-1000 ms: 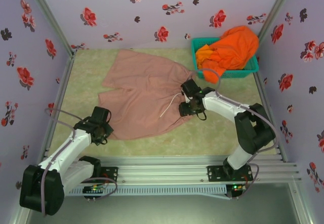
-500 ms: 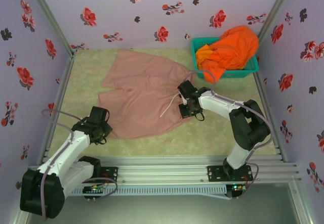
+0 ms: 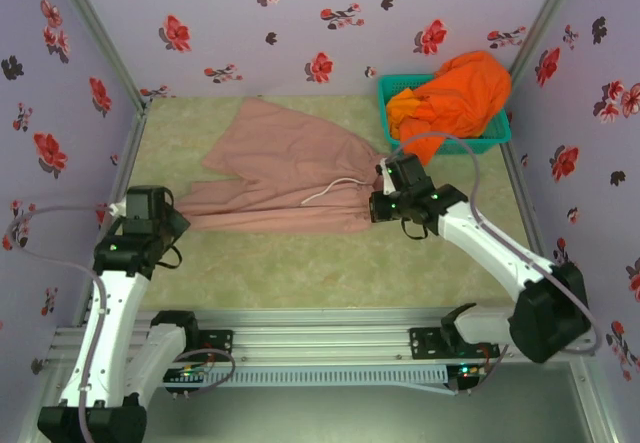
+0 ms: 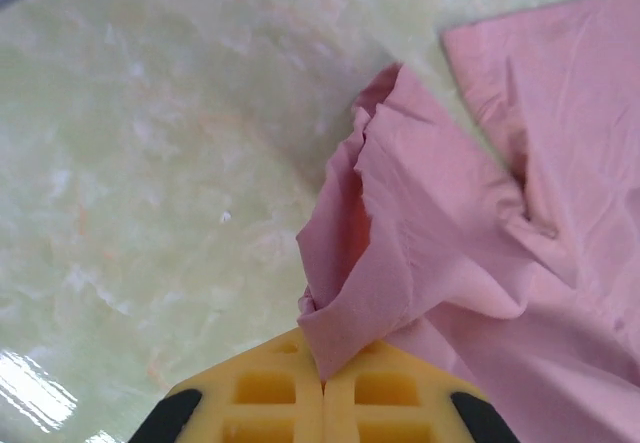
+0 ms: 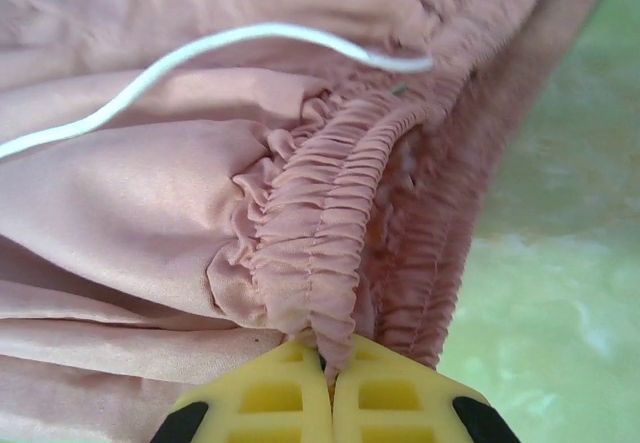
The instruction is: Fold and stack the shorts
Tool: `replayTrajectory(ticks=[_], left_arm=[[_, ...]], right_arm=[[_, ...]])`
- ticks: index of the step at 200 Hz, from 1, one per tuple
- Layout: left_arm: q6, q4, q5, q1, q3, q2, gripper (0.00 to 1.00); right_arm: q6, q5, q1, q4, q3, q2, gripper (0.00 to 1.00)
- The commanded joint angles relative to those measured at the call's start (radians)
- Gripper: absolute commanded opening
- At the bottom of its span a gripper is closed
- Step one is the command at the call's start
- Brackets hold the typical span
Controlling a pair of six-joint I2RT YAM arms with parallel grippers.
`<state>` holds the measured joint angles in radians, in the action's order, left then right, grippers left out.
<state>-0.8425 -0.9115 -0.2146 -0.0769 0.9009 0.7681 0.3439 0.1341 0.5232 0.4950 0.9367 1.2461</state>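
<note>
My right gripper raises the waistband next, then lowers it over the far end of the elastic waistband (image 5: pixel 330 233) and releases, since that end lies outward.
The pink-beige shorts (image 3: pixel 280 178) lie across the middle of the mat, their near edge pulled taut between my two grippers. My left gripper (image 3: pixel 168 221) is shut on a leg-hem corner of the pink shorts (image 4: pixel 450 233), and the cloth bunches up out of the left gripper (image 4: pixel 322 375). My right gripper (image 3: pixel 383 203) is shut on the gathered elastic waistband (image 5: pixel 330 233), which runs straight into the right gripper (image 5: pixel 332 358). A white drawstring (image 5: pixel 200 53) trails over the fabric. Bright orange shorts (image 3: pixel 455 98) are heaped in the teal basket (image 3: pixel 495 139).
The teal basket stands in the back right corner against the floral walls. Bare pale green mat (image 3: pixel 300 268) stretches between the shorts and the metal rail (image 3: pixel 320 333) at the near edge. Side walls close in left and right.
The right gripper shut on the waistband. Both grippers rose and drew apart, the left one moving left and back, so the near edge of the pink shorts came up off the mat, taut.
</note>
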Motion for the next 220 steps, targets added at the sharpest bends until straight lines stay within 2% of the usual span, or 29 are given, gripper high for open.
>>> replayTrajectory(ticks=[1,42,95,111,147,186,220], left_arm=[[0.091,-0.111,-0.060,0.022,0.111,-0.003,0.00],[0.192,-0.175,-0.115,0.028,0.343,0.034,0.00],[0.299,-0.208,-0.096,0.028,0.604,0.173,0.00],[0.331,-0.184,-0.076,0.028,0.645,0.218,0.00],[0.352,-0.108,-0.007,0.018,0.691,0.361,0.00],[0.378,-0.038,0.003,-0.039,0.704,0.543,0.00],[0.384,0.026,-0.001,-0.065,0.719,0.697,0.00]], right_arm=[[0.076,0.075,-0.006,-0.070,-0.041,-0.081,0.00],[0.138,0.133,-0.004,-0.101,-0.075,-0.212,0.00],[0.210,0.162,0.022,-0.165,-0.116,-0.341,0.00],[0.244,0.113,0.032,-0.170,-0.129,-0.381,0.00],[0.364,-0.108,0.034,-0.073,-0.152,-0.406,0.00],[0.517,-0.171,0.032,-0.062,-0.229,-0.380,0.00],[0.571,-0.274,0.026,-0.079,-0.278,-0.367,0.00]])
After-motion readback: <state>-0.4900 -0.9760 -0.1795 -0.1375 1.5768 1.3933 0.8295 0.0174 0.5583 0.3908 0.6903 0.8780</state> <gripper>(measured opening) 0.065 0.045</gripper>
